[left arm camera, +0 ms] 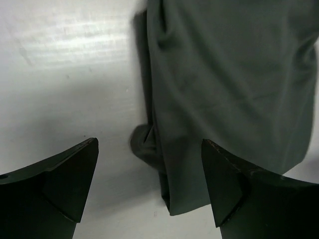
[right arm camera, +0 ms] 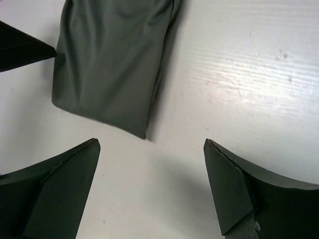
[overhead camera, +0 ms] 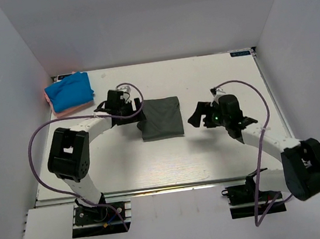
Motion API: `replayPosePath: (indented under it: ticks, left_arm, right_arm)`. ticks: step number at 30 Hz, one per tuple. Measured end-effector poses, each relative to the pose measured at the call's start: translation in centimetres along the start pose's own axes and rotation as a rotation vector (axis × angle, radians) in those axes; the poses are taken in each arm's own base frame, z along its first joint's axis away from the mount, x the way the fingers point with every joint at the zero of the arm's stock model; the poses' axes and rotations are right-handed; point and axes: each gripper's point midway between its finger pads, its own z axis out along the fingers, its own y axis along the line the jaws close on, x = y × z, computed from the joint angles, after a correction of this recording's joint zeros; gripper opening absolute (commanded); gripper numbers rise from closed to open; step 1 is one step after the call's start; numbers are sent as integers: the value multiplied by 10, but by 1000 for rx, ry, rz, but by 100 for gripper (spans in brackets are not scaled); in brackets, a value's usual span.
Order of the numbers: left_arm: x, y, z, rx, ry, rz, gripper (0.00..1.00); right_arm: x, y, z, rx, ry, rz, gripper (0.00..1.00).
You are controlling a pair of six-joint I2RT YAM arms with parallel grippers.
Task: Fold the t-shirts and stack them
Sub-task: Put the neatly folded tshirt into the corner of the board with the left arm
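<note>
I should lower my left gripper toward the right in the top view and close it at the t-shirt's bunched fold point(overhead camera: 141, 125) point(left arm camera: 144, 144), since the t-shirt's layered edge is between my gripper's open fingers.
A dark grey-green t-shirt point(overhead camera: 161, 118) lies folded into a rectangle mid-table. My left gripper point(overhead camera: 138, 107) is at its left edge, open. In the left wrist view the shirt point(left arm camera: 224, 74) fills the upper right. Its layered edge and a small bunched fold point(left arm camera: 144, 144) lie between the wide-apart jaws of the left gripper point(left arm camera: 149, 144), which are not closed on them. My right gripper point(overhead camera: 197, 118) hovers open just right of the shirt. Seen from the right wrist, the shirt point(right arm camera: 109, 64) is ahead and to the left, and bare table lies between the fingers of the right gripper point(right arm camera: 152, 142). A bright blue t-shirt point(overhead camera: 69, 91) rests folded on a salmon-pink one point(overhead camera: 60, 112) at the back left.
White walls close in the table point(overhead camera: 223, 152) on the left, back and right. Purple cables loop from both arms. One finger point(right arm camera: 22, 50) of the left gripper shows at the top left of the right wrist view.
</note>
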Motion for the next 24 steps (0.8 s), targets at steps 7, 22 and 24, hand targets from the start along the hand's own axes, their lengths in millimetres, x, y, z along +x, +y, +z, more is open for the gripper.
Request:
replayPosePath:
  ticks: [7, 22, 24]
  left_arm:
    - [29, -4, 21, 40, 67, -1, 82]
    - [29, -34, 50, 184, 37, 22, 33]
    - [30, -39, 54, 196, 41, 28, 14]
  right_arm:
    - [20, -5, -26, 8, -15, -8, 90]
    - [34, -24, -43, 82, -54, -10, 90]
    - [38, -28, -42, 94, -46, -6, 90]
